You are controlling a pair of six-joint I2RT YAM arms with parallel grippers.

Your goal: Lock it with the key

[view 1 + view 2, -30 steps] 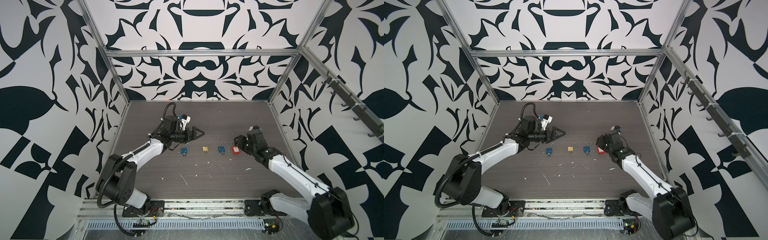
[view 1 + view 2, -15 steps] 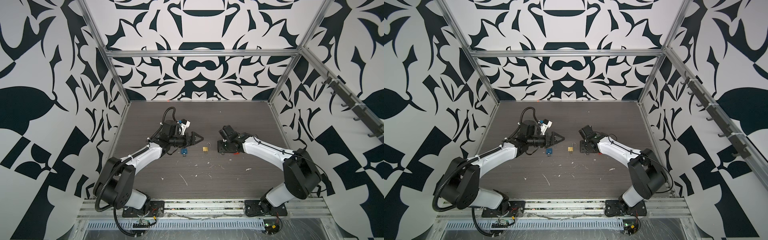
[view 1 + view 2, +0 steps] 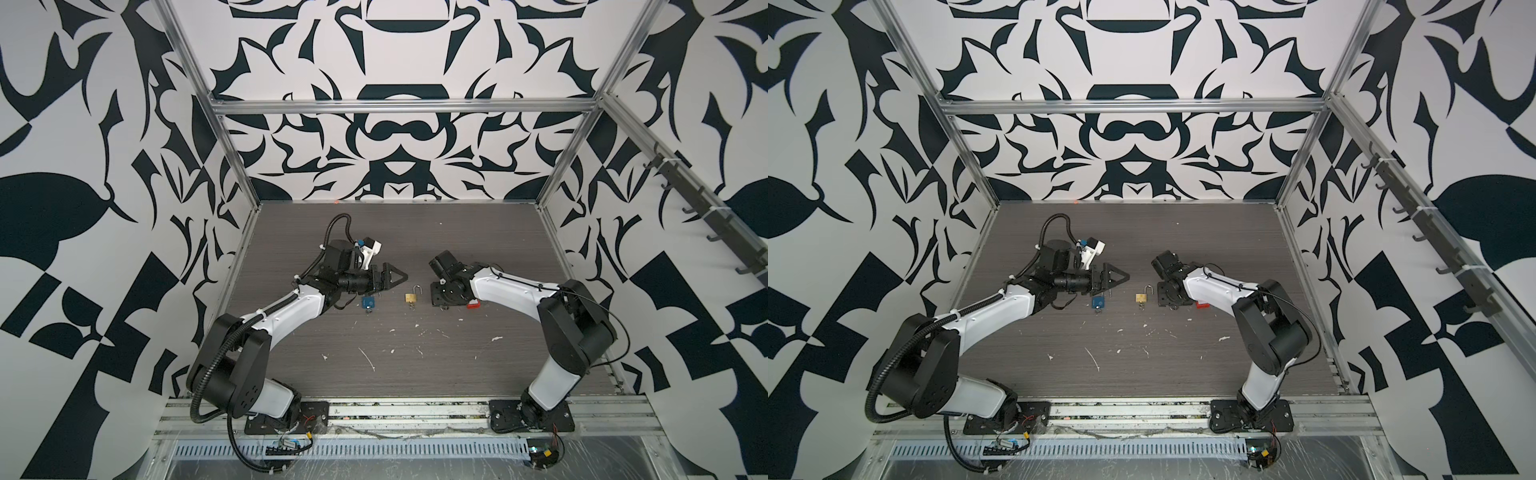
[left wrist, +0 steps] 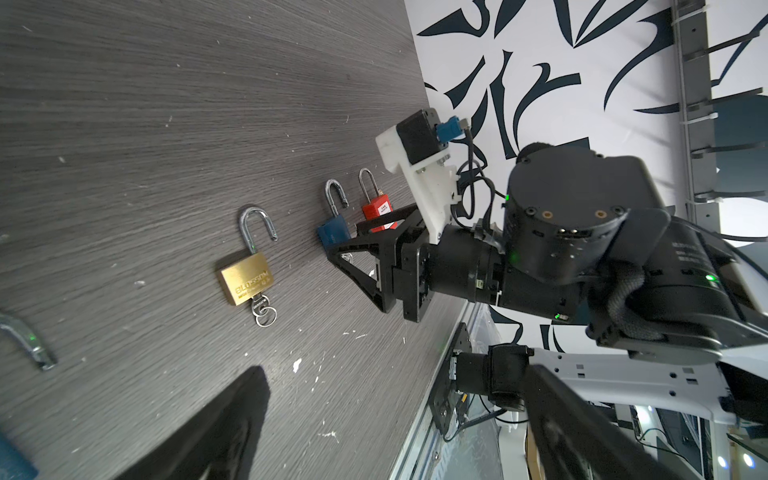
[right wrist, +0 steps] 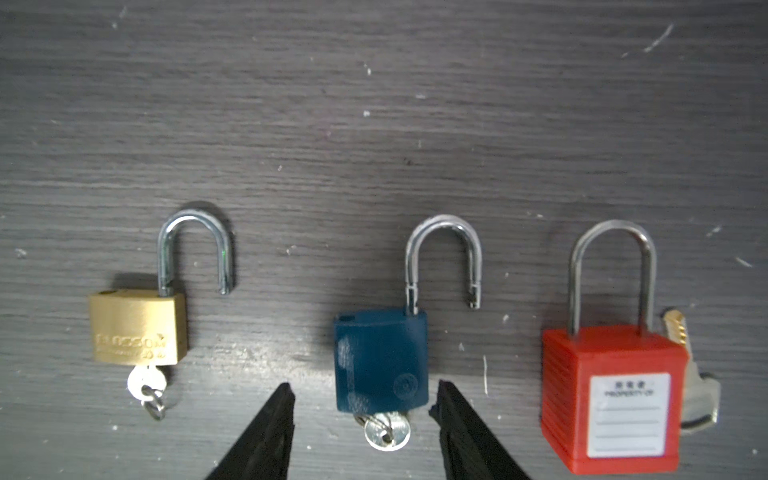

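Observation:
The blue padlock's shackle is open and a key is in its base, so the right gripper will move down around the padlock's body [image 5: 381,364] and close.
Several padlocks lie in a row on the dark wood table [image 3: 415,353]. In the right wrist view a gold padlock [image 5: 139,326] and a blue padlock [image 5: 380,359] have open shackles, each with a key [image 5: 387,432] in its base. The red padlock [image 5: 611,395] has a closed shackle, and a loose key [image 5: 698,395] lies beside it. My right gripper [image 5: 365,386] is open, its fingertips either side of the blue padlock's lower end without touching it. In both top views it [image 3: 444,301] covers that padlock. My left gripper [image 3: 399,277] is wide open and empty, hovering above another blue padlock [image 3: 368,302].
White scuffs and flecks [image 3: 365,359] mark the table's front half. Patterned walls and an aluminium frame [image 3: 399,107] enclose the table on three sides. The arm bases [image 3: 286,415] stand on the front rail.
My right gripper has swung left from beside the red padlock to over the second blue padlock. My left gripper has drawn back slightly towards the front rail.

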